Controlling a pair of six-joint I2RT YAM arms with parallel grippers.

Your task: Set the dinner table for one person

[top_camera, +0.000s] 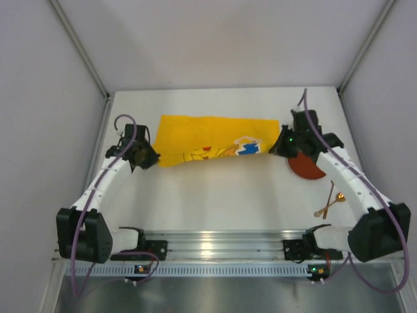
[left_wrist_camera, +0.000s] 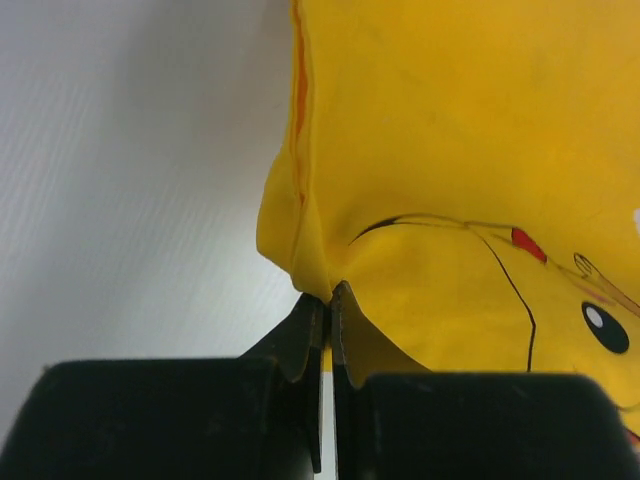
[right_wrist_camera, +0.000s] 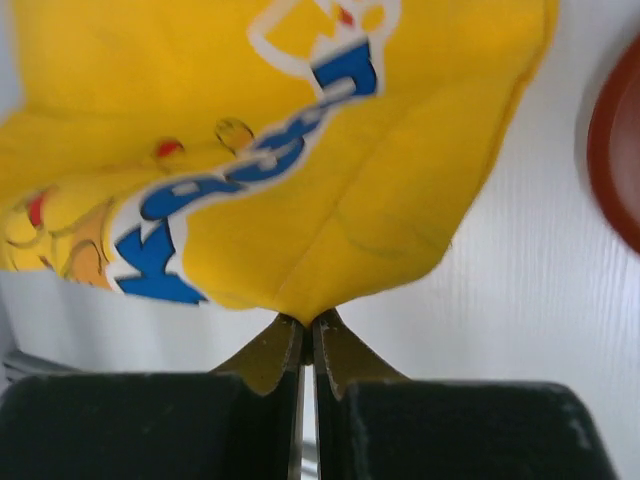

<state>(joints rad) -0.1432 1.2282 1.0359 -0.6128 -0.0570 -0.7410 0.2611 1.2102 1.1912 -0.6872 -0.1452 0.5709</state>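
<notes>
The left gripper will next draw back and down toward the bare tabletop before the silver bar and release the mat's corner, because the mat's near edge is hanging lifted.
A yellow Pikachu-printed cloth mat is stretched across the far middle of the white dinner table. My left gripper is shut on the mat's near left corner, and the cloth bunches at the fingertips. My right gripper is shut on the near right corner, pinching a fold of the mat. In both wrist views the jaws stand pressed together with yellow fabric between their tips. The mat's near edge hangs slightly lifted between the two grippers.
A dark red plate lies at the right, partly under the right arm, its rim also in the right wrist view. A gold spoon and a thin brown utensil lie crossed near the right arm. A silver rail runs along the near edge. Grey walls enclose the table.
</notes>
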